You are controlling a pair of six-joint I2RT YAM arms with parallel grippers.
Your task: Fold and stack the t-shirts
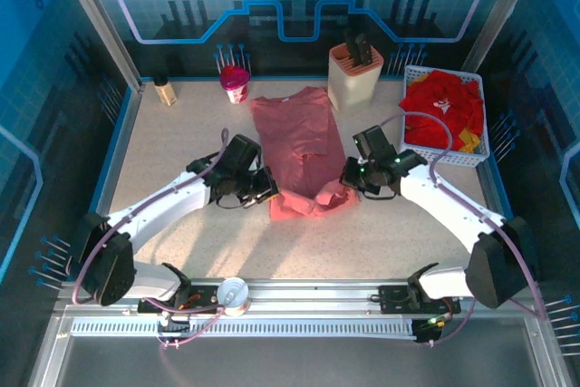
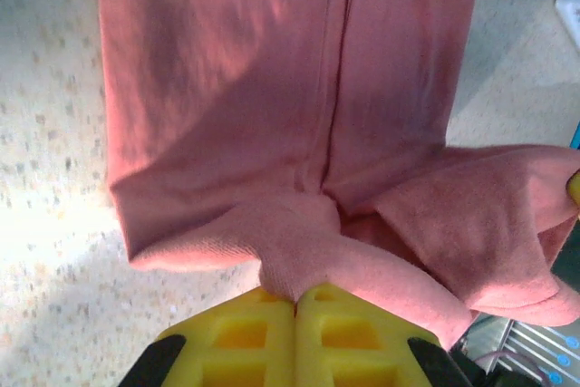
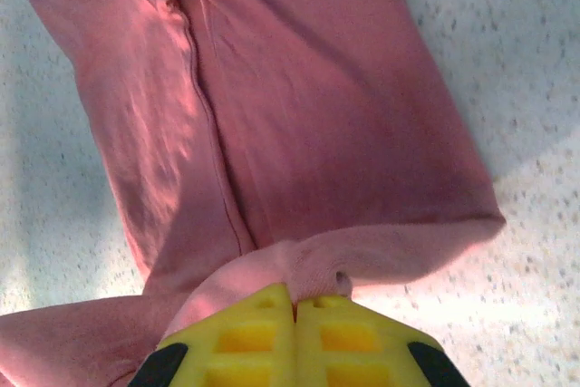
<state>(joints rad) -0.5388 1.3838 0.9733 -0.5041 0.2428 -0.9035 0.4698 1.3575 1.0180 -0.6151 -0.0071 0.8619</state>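
Observation:
My left gripper should carry the shirt's pinched hem outward and lower it onto the shirt's flat middle [image 1: 286, 166] [image 2: 190, 101] to release it, as the shirt's near end is already lifted.
A dusty salmon-pink t-shirt [image 1: 299, 138] lies lengthwise in the middle of the table, its near end bunched and lifted. My left gripper [image 1: 265, 189] is shut on the near left hem of that shirt [image 2: 299, 251]; its yellow fingers [image 2: 245, 333] meet around a pinch of cloth. My right gripper [image 1: 349, 177] is shut on the near right hem [image 3: 308, 265], yellow fingers [image 3: 344, 333] pressed together on the fold. Red t-shirts [image 1: 442, 106] with a bit of yellow [image 1: 468, 140] fill the white mesh basket [image 1: 480, 159] at the back right.
A cream knife block [image 1: 353, 74] stands just right of the pink shirt's far end. A pink cup [image 1: 235, 83] and a small brown bottle [image 1: 165, 91] stand at the back left. Bare speckled tabletop [image 1: 172, 147] lies left of the shirt.

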